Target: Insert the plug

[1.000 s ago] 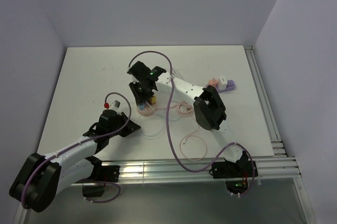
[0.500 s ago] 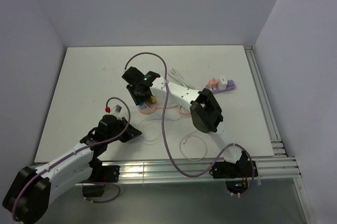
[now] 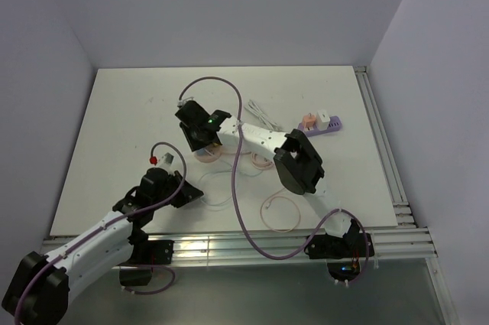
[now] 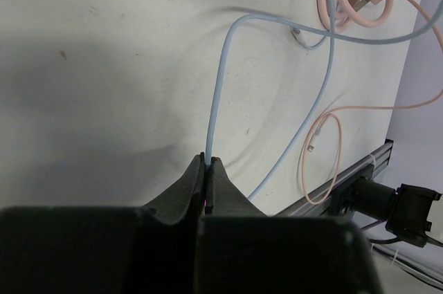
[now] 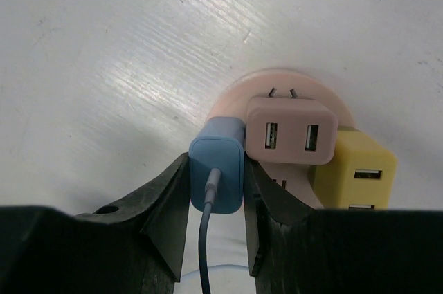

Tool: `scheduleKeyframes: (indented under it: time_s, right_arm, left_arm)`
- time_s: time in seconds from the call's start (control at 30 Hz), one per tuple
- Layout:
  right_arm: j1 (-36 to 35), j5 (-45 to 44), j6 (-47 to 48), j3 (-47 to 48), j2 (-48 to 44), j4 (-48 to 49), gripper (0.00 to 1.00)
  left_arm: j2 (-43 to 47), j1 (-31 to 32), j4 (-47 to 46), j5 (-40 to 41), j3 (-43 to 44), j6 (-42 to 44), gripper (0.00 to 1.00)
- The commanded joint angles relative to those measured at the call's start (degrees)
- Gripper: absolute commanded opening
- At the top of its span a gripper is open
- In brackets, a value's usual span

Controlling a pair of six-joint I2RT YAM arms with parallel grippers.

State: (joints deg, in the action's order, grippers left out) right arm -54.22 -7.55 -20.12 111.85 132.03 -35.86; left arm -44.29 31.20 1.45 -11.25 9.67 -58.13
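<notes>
Next, my right gripper will open to release the blue charger plug (image 5: pixel 217 171), because the plug sits against the round pink socket base.
In the right wrist view my right gripper (image 5: pixel 216 187) is shut on a blue charger plug (image 5: pixel 217 171) with its blue cable hanging out the back. The plug sits against a round pink socket base (image 5: pixel 239 97) that also carries a pink adapter (image 5: pixel 291 131) and a yellow adapter (image 5: pixel 356 173). In the top view the right gripper (image 3: pixel 200 139) is over this cluster at mid table. My left gripper (image 4: pixel 208 162) is shut on the pale blue cable (image 4: pixel 220 72) and holds it just above the table; it shows in the top view (image 3: pixel 170 187) at the front left.
A purple power strip (image 3: pixel 325 124) with pink and white plugs lies at the right. A white cable (image 3: pixel 263 117) lies behind the right arm. Pink cable loops (image 3: pixel 279 210) lie near the front edge, and also show in the left wrist view (image 4: pixel 320 155). Aluminium rails (image 3: pixel 252 247) run along the front.
My right gripper has moved left and slightly back with the blue plug. My left arm has pulled back toward the front edge, drawing the blue cable with it.
</notes>
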Motion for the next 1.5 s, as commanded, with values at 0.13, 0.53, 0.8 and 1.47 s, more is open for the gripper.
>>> scheduleKeyframes:
  time_s: [0.13,0.53,0.8,1.47]
  right_arm:
    - [-0.1,3.6,0.5,-5.5,9.0,-8.8,0.0]
    - [-0.2,0.3,3.2,-2.2,-4.3,-6.8,1.0]
    - [0.0,-5.6,3.6,-11.6,-21.4,-2.1,1.0]
    - [1.0,-18.1,-4.7,-58.8,-62.2,23.7,1.0]
  left_arm:
    - [2.5,0.2,5.5,4.7,3.2,1.2,0.01]
    - [3.6,0.2,8.3,7.3,6.0,1.7,0.68]
    - [8.6,0.1,14.7,10.3,13.1,3.7,0.85]
    - [12.5,0.1,9.1,5.2,18.1,5.2,0.99]
